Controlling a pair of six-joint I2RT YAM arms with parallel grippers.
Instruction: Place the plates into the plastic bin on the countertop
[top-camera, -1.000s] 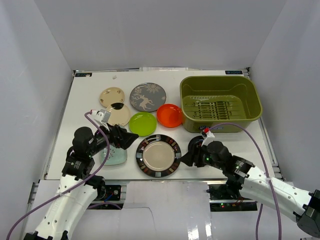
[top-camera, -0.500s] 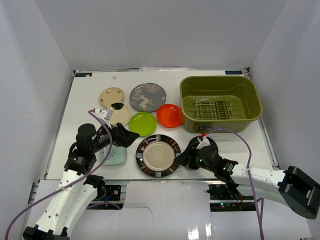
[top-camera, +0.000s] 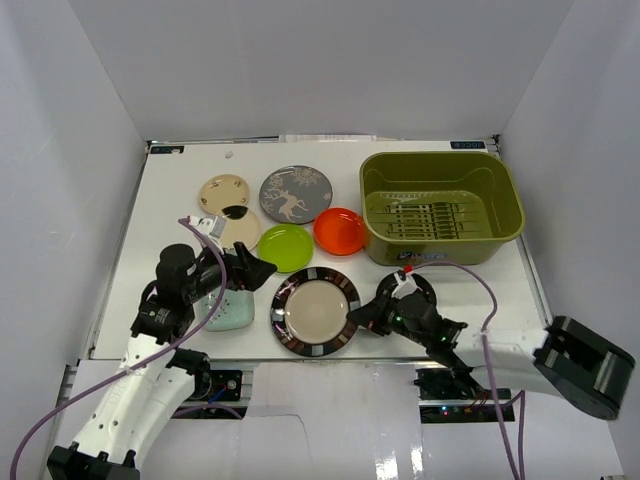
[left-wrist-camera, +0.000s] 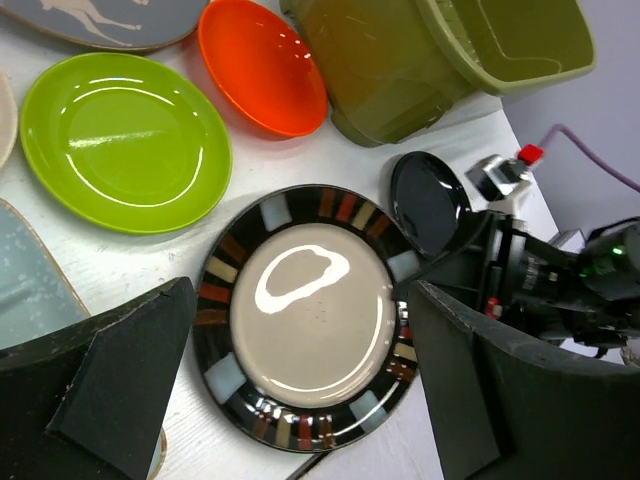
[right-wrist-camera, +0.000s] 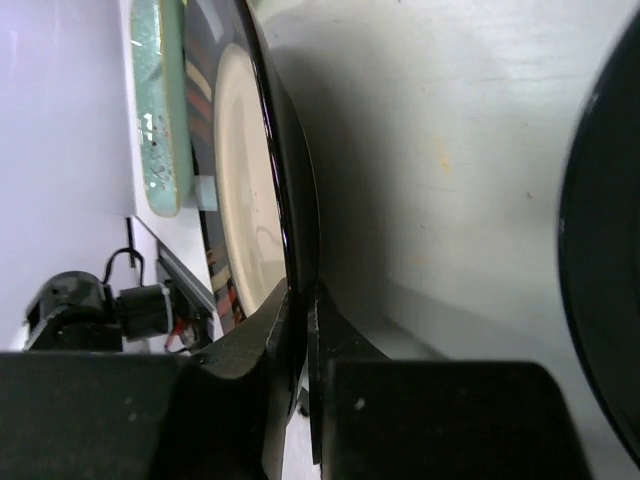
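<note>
I will next raise the cream plate with my right gripper, carry it outward over a tall side of the bin, lower it to the bin's slatted bottom (top-camera: 425, 219) beyond and let go.
My right gripper (top-camera: 358, 318) (right-wrist-camera: 300, 300) is shut on the right rim of the dark-rimmed cream plate (top-camera: 315, 310) (right-wrist-camera: 240, 180), which sits near the front edge of the countertop (top-camera: 180, 170). In the left wrist view this plate (left-wrist-camera: 310, 310) lies below my open left gripper (left-wrist-camera: 300, 330), whose fingers hold nothing. From above, the left gripper (top-camera: 262, 272) hovers left of the plate, over the mint plate (top-camera: 228, 310). The olive plastic bin (top-camera: 440, 245) (left-wrist-camera: 400, 70) stands at the back right, with only its slatted bottom showing inside.
A small black plate (top-camera: 412, 288) lies just right of the right gripper. Lime green (top-camera: 285, 247), orange-red (top-camera: 339, 231), grey deer-patterned (top-camera: 296, 193) and beige (top-camera: 224, 191) plates lie behind the held one. Pale walls close in three sides.
The right gripper moved left to the dark-rimmed plate's edge and shut on its rim. The left arm crept slightly right, still open.
</note>
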